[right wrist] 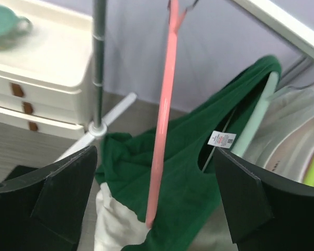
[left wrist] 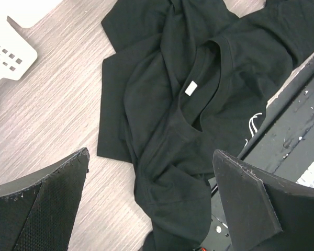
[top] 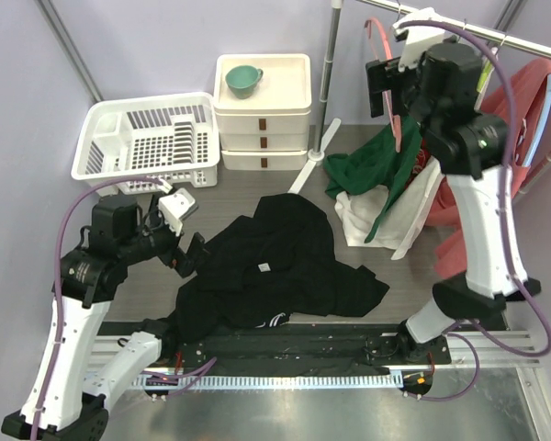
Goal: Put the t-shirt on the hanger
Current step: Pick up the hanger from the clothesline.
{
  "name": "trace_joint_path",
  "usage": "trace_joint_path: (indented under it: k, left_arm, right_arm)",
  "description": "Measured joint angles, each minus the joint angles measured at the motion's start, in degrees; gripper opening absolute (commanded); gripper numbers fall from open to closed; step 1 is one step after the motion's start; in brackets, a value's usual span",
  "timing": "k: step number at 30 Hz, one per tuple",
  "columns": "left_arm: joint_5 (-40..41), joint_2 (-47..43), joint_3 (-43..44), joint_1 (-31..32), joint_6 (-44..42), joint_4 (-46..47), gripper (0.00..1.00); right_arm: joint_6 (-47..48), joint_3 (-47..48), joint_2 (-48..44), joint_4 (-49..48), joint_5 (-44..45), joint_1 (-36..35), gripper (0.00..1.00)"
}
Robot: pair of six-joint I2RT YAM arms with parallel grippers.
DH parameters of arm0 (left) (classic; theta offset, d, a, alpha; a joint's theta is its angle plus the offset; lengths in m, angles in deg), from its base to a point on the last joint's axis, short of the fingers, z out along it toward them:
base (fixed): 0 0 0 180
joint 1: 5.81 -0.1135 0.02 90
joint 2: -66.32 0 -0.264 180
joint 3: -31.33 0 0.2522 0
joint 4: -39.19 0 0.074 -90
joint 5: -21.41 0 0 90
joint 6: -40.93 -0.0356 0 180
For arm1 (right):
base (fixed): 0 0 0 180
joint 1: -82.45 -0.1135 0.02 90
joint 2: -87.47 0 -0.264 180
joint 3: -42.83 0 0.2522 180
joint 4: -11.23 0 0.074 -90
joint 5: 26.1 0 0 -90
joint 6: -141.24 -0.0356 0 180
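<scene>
The pink arm is still beyond the right gripper's open fingertips. Next, that gripper lowers, reaches farther in toward the middle of the hanger's pink arm (top: 390, 105) (right wrist: 161, 128) and then closes.
The black t-shirt (top: 275, 266) lies crumpled on the table, its collar and white neck label facing up (left wrist: 191, 89); its near edge hangs over the black rail. My left gripper (top: 185, 231) is held well above the shirt's left side, open (left wrist: 150, 154), with fabric below the gap and nothing held. The pink hanger (top: 376, 32) hangs from the clothes rail at the back right. My right gripper (top: 386, 73) is raised up to it and open (right wrist: 154, 151). The hanger's pink arm (right wrist: 165, 115) runs down beyond the open fingertips, in line with the gap between them, without touching either.
A white dish rack (top: 147, 138) and a white drawer unit (top: 262, 110) with a teal cup (top: 243, 80) stand at the back. A dark green garment (right wrist: 225, 172), a white one (top: 386, 220) and a salmon-red one (top: 523, 101) hang on the rack beside its pole (top: 331, 73).
</scene>
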Motion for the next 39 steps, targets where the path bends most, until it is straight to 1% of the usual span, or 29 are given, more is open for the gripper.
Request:
trace_joint_path:
  k: [3, 7, 8, 10, 11, 13, 16, 17, 19, 20, 21, 22, 23, 32, 37, 39]
  left_arm:
    - [0.02, -0.98, 0.0, 0.0, 0.02, -0.44, 1.0]
    - [0.02, -1.86, 0.0, 0.0, 0.04, -0.42, 1.0]
    - [0.04, -2.1, -0.02, 0.0, 0.07, -0.39, 1.0]
    - [0.2, -2.27, -0.15, 0.0, 0.13, -0.22, 1.0]
    - [0.37, -2.29, -0.28, 0.0, 0.17, -0.2, 1.0]
    - [0.68, -2.36, -0.55, 0.0, 0.22, -0.22, 1.0]
    - [1.18, -2.54, -0.79, 0.0, 0.17, -0.22, 1.0]
    - [1.49, -2.62, -0.83, 0.0, 0.17, -0.22, 1.0]
    - [1.84, -2.8, -0.87, 0.0, 0.09, -0.2, 1.0]
    - [1.97, -2.86, -0.92, 0.0, 0.07, -0.2, 1.0]
    - [2.03, -2.93, -0.96, 0.0, 0.04, -0.17, 1.0]
    - [2.08, -2.93, -1.01, 0.0, 0.04, -0.15, 1.0]
    - [2.16, -2.93, -1.05, 0.0, 0.04, -0.11, 1.0]
    - [2.67, -2.93, -1.16, 0.0, 0.04, 0.2, 1.0]
    - [3.17, -2.86, -1.16, 0.0, 0.02, 0.22, 1.0]
    - [3.32, -2.82, -1.16, 0.0, 0.0, 0.2, 1.0]
  right_arm:
    - [-1.16, -0.22, 6.38, 1.33, -0.94, 4.42, 0.96]
    - [-1.81, -0.79, 9.88, 2.8, -3.45, 7.15, 0.9]
    - [-1.9, -0.76, 10.16, 2.95, -4.0, 7.54, 0.85]
    - [-2.34, -0.74, 10.19, 3.19, -5.29, 8.39, 0.8]
    - [-2.54, -0.66, 10.19, 3.17, -5.99, 8.74, 0.75]
    - [-2.89, -0.55, 10.23, 3.17, -7.32, 9.4, 0.72]
    - [-3.43, -0.28, 10.84, 3.19, -9.57, 10.47, 0.64]
    - [-3.65, -0.17, 11.15, 3.23, -10.27, 10.71, 0.52]
    - [-3.91, 0.02, 11.82, 3.39, -11.5, 10.95, 0.4]
    - [-4.33, 0.2, 12.17, 3.48, -11.91, 11.04, 0.28]
    - [-4.52, 0.37, 12.5, 3.52, -12.35, 11.04, 0.21]
    - [-4.55, 0.59, 12.79, 3.61, -12.66, 11.04, 0.05]
    - [-4.85, 0.7, 12.94, 3.61, -13.09, 11.04, 0.01]
    - [-7.54, 1.44, 11.26, 3.34, -15.21, 11.37, 0.01]
    - [-8.02, 1.36, 7.72, 2.91, -16.65, 11.32, 0.01]
    - [-8.37, 0.39, 4.92, 3.15, -17.11, 11.32, 0.01]
